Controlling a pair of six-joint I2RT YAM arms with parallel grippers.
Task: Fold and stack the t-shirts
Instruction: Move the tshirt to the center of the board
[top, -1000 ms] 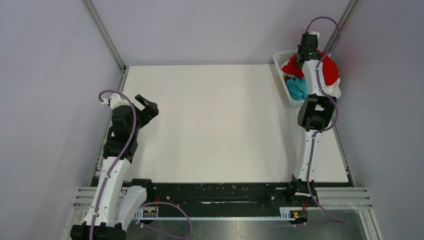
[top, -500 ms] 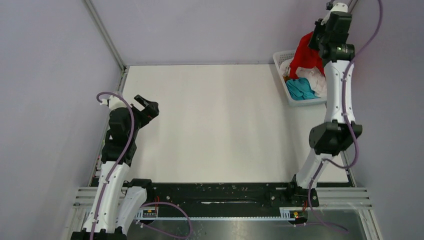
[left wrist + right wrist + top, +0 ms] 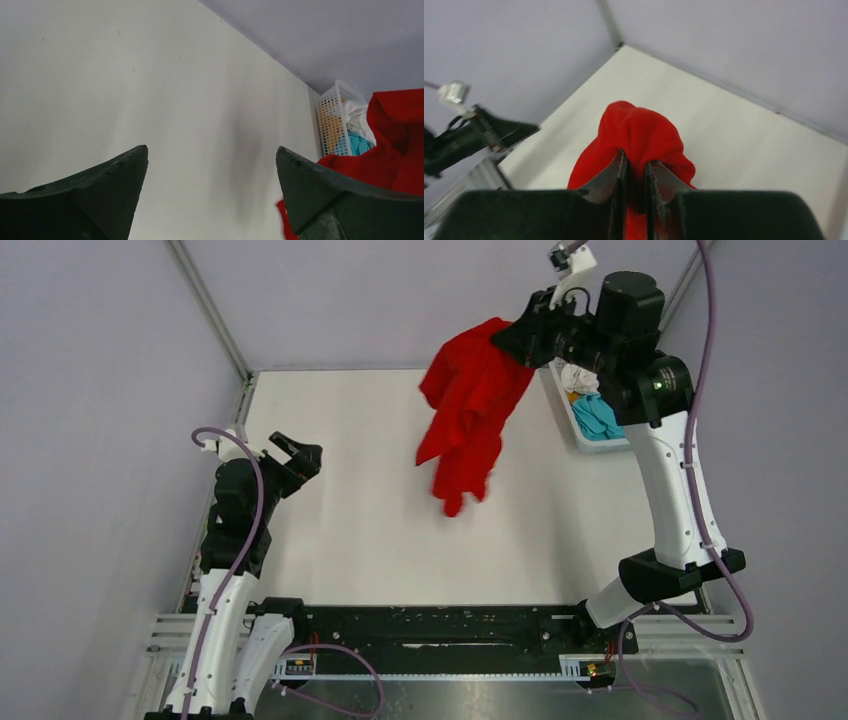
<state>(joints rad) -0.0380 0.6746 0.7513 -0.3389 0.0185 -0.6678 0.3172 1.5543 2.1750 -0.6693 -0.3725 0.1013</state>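
I will first move my right gripper down and back toward the black bar, so that I can get the red t-shirt across the middle of the table.
My right gripper is shut on the large red t-shirt and holds it high over the back middle of the table, the cloth hanging down in a bunch. In the right wrist view the red t-shirt is pinched between my fingers. The red t-shirt also shows at the right of the left wrist view. A white t-shirt and a teal-blue t-shirt lie in the basket. My left gripper is open and empty above the table's left side, its jaws wide apart.
The white lattice basket stands at the back right corner of the table; it also shows in the left wrist view. Grey walls close in the back and sides. A black rail runs along the near edge.
My right gripper has lifted the red t-shirt out of the basket and swung it left over the table. The left arm has barely moved.
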